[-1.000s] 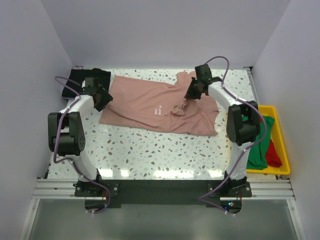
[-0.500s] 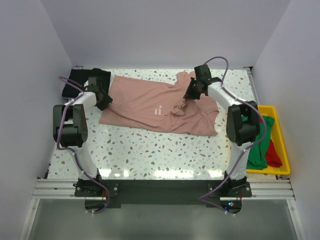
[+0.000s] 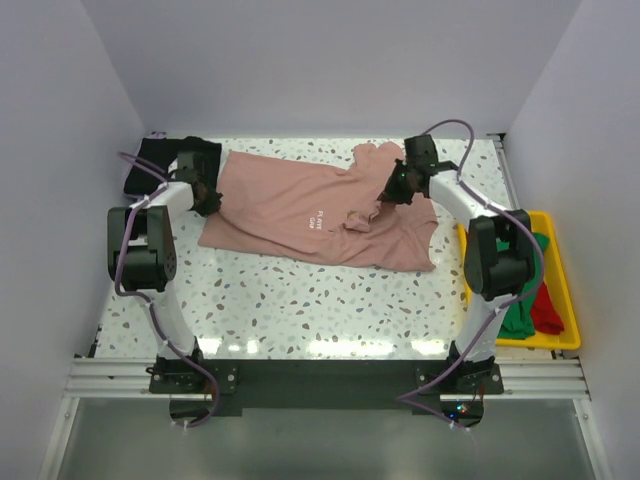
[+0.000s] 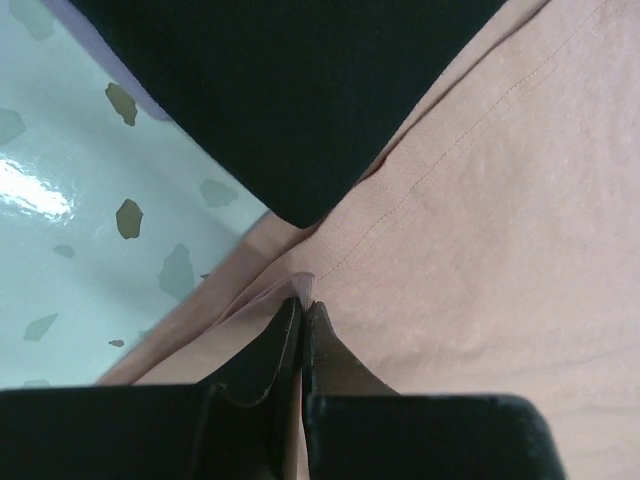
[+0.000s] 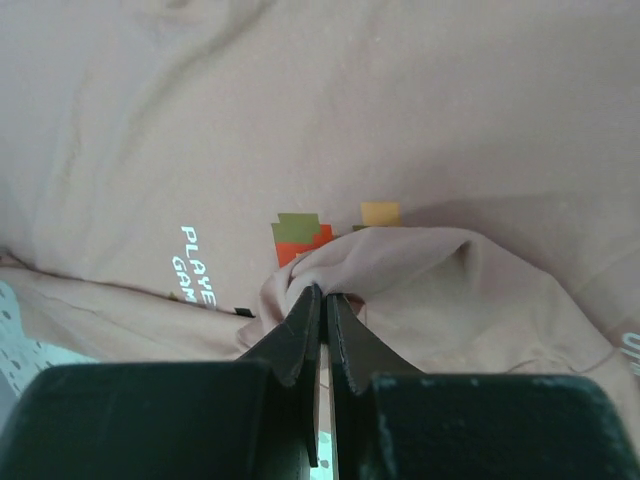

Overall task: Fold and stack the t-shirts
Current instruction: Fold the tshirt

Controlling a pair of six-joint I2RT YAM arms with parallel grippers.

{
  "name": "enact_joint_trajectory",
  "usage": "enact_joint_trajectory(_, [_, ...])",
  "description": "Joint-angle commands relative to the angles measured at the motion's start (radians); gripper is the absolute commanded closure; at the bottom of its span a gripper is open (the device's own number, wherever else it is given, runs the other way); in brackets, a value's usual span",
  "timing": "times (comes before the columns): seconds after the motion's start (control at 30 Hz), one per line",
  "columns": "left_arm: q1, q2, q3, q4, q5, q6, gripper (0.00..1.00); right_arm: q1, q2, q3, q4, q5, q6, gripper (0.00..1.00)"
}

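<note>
My right gripper holds the pink fold. I should raise it and draw it toward the yellow bin's side [image 3: 418,212] [image 5: 528,292], then lower it before I release.
A dusty-pink t-shirt [image 3: 290,205] lies spread across the back of the table, with white text [image 5: 195,268] and small pixel figures [image 5: 300,232] on its chest. My left gripper [image 3: 208,197] is at the shirt's left edge, shut on a thin bit of pink hem [image 4: 303,288]. My right gripper [image 3: 386,196] is shut on a raised fold [image 5: 400,262] of the same shirt near the collar. A black t-shirt [image 3: 150,162] lies at the back left corner, and in the left wrist view this black t-shirt [image 4: 300,90] sits just beyond the fingertips.
A yellow bin [image 3: 562,290] stands off the table's right edge, holding a green t-shirt [image 3: 515,312] and a red t-shirt [image 3: 546,306]. The speckled tabletop [image 3: 300,300] stretches between the pink shirt and the arm bases. White walls close in on three sides.
The left gripper has moved up to the pink shirt's left edge and shut on it. The right arm's elbow has swung right, its gripper still shut on the fold.
</note>
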Motion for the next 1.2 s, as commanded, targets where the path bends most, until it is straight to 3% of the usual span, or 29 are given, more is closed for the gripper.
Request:
enact_joint_trajectory(0.0, [0.008, -0.055, 0.018, -0.012, -0.019, 0.000, 1.00, -0.045, -0.113, -0.028, 0.059, -0.039, 0.006, 1.00])
enact_joint_trajectory(0.77, [0.062, -0.112, -0.013, -0.003, -0.003, 0.023, 1.00, -0.165, -0.205, -0.097, 0.075, -0.054, -0.020, 1.00])
enact_joint_trajectory(1.17, [0.062, -0.032, 0.039, 0.046, 0.059, 0.045, 1.00, -0.175, -0.112, -0.013, 0.067, -0.059, -0.033, 1.00])
